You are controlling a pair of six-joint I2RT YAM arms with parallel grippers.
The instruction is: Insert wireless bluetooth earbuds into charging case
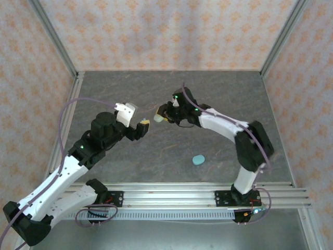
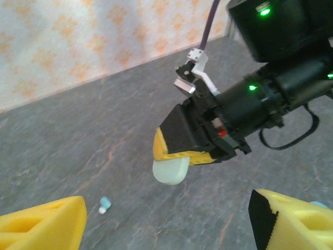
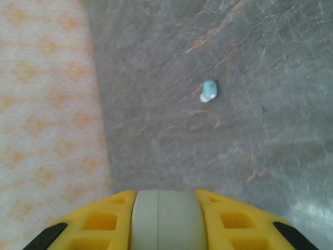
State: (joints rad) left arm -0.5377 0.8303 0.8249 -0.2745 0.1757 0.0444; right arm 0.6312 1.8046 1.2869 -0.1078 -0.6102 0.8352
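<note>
I will lower my right gripper outward next and release the case point(image 3: 165, 221) on the bare tabletop past the left gripper's end, below and outward of it.
My right gripper point(image 3: 165, 200) is shut on a pale greenish-white charging case point(image 3: 165, 221), with a yellow finger on each side of it. In the left wrist view the case point(image 2: 170, 171) pokes out below the right gripper's yellow fingers point(image 2: 179, 154), a little above the table. My left gripper point(image 2: 166, 229) is open and holds nothing; it faces the case from close by. One small pale blue earbud point(image 2: 105, 204) lies on the table below, apart from both grippers, and it lies ahead of the case as the earbud point(image 3: 209, 90). From above, the left gripper point(image 1: 141, 125) and right gripper point(image 1: 160, 117) nearly meet over the table's middle.
A light blue oval piece point(image 1: 199, 160) lies on the grey table point(image 1: 156, 172) toward the front right, near the right arm's base. Patterned walls point(image 1: 166, 31) close in the back and sides. A metal rail point(image 1: 208, 190) runs along the near edge.
</note>
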